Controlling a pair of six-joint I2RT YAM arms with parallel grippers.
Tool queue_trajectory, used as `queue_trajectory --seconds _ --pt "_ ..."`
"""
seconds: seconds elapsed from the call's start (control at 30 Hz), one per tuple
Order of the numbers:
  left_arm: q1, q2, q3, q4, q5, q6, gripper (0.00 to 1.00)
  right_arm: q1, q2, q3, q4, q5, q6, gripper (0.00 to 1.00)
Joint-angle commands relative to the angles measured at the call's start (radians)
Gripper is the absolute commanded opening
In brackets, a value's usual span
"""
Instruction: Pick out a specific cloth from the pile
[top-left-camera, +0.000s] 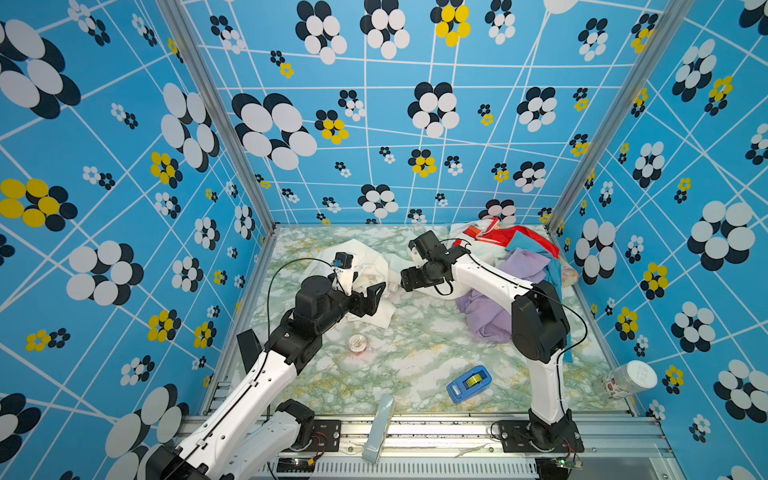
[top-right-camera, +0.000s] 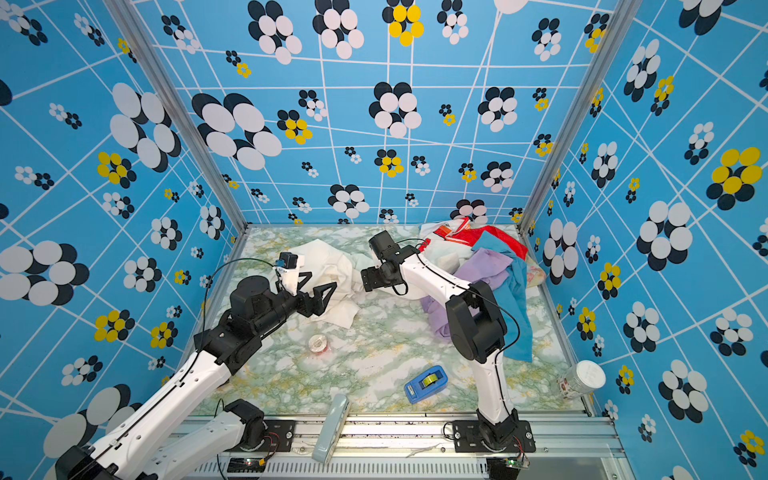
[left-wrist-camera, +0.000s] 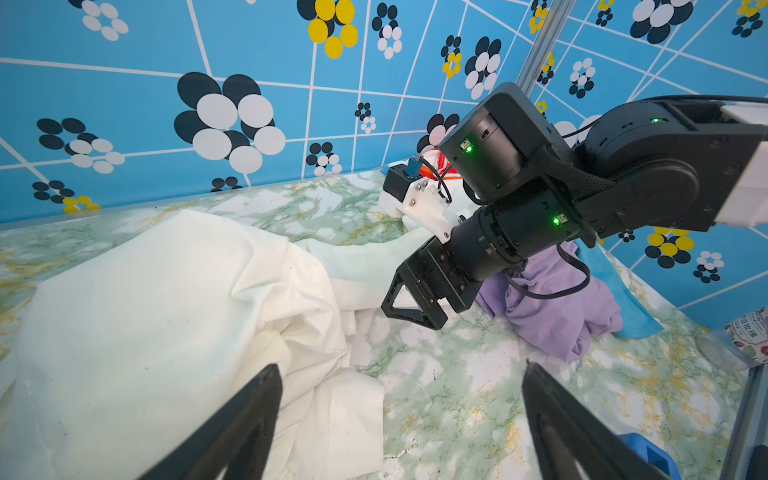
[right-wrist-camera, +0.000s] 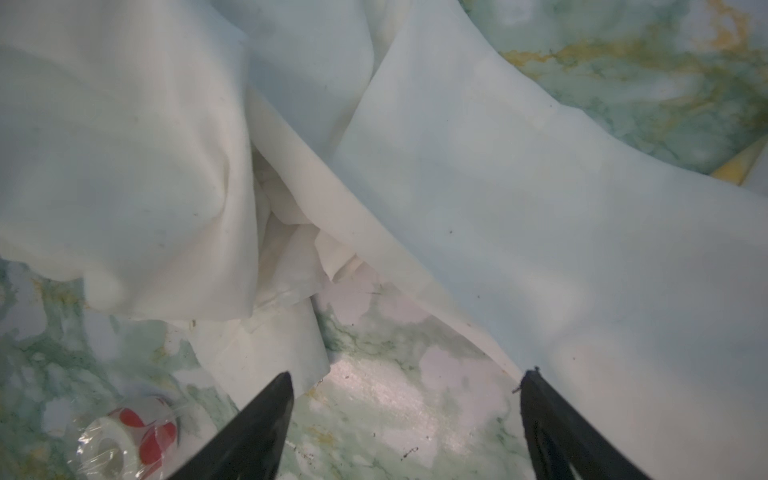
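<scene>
My right gripper's open fingers are mostly over bare marble. It will next lower and shift toward the lilac cloth, onto the near edge of the cloth's strip (right-wrist-camera: 481, 339).
The cloth (top-left-camera: 368, 259) (top-right-camera: 332, 266), a big plain cream-white sheet, lies crumpled on the marble table at the middle back. It fills much of the left wrist view (left-wrist-camera: 166, 311) and the right wrist view (right-wrist-camera: 457, 166). My left gripper (top-left-camera: 372, 295) (top-right-camera: 318, 287) (left-wrist-camera: 401, 374) hovers open over the cloth's near corner, holding nothing. My right gripper (top-left-camera: 404, 279) (top-right-camera: 365, 280) (right-wrist-camera: 405, 378) (left-wrist-camera: 415, 301) faces it from the right, open and empty, just above bare table at the cloth's edge. The pile (top-left-camera: 523, 257) (top-right-camera: 490, 259) of lilac, blue, red and printed cloths sits at the back right.
A lilac cloth (top-left-camera: 486, 316) (left-wrist-camera: 557, 307) spills forward under the right arm. A small tape roll (top-left-camera: 358, 344) (right-wrist-camera: 124, 440) lies mid-table. At the front lie a blue tape dispenser (top-left-camera: 468, 384) and a pale handle-shaped object (top-left-camera: 379, 428). A clear jar (top-left-camera: 629, 379) rests at the right edge.
</scene>
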Motion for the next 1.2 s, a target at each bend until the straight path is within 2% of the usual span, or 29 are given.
queue_trajectory --seconds 0.0,0.2,0.37,0.6,0.7,0.8,0.9,1.17 --pt "0.005 0.003 0.041 0.018 0.017 -0.01 0.91 -0.018 0.045 -0.016 -0.014 0.037 -0.041 0.87" --pt "0.005 0.016 0.046 0.028 0.022 -0.013 0.92 -0.039 0.083 -0.017 0.006 0.029 -0.049 0.84" --pt "0.005 0.026 0.05 0.03 0.027 -0.016 0.92 -0.041 0.123 -0.016 0.039 0.0 -0.031 0.69" --pt "0.006 0.028 0.051 0.03 0.029 -0.015 0.92 -0.041 0.151 -0.007 0.061 0.001 -0.023 0.59" --pt "0.005 0.028 0.05 0.03 0.027 -0.015 0.92 -0.04 0.157 0.001 0.062 0.005 -0.015 0.4" --pt "0.006 0.029 0.051 0.03 0.025 -0.015 0.92 -0.041 0.151 0.003 0.063 0.016 -0.012 0.0" --pt "0.006 0.028 0.051 0.029 0.025 -0.013 0.92 -0.041 0.131 0.006 0.061 0.024 -0.013 0.0" --pt "0.006 0.027 0.05 0.033 0.029 -0.014 0.92 -0.039 -0.021 0.016 0.206 -0.153 0.061 0.0"
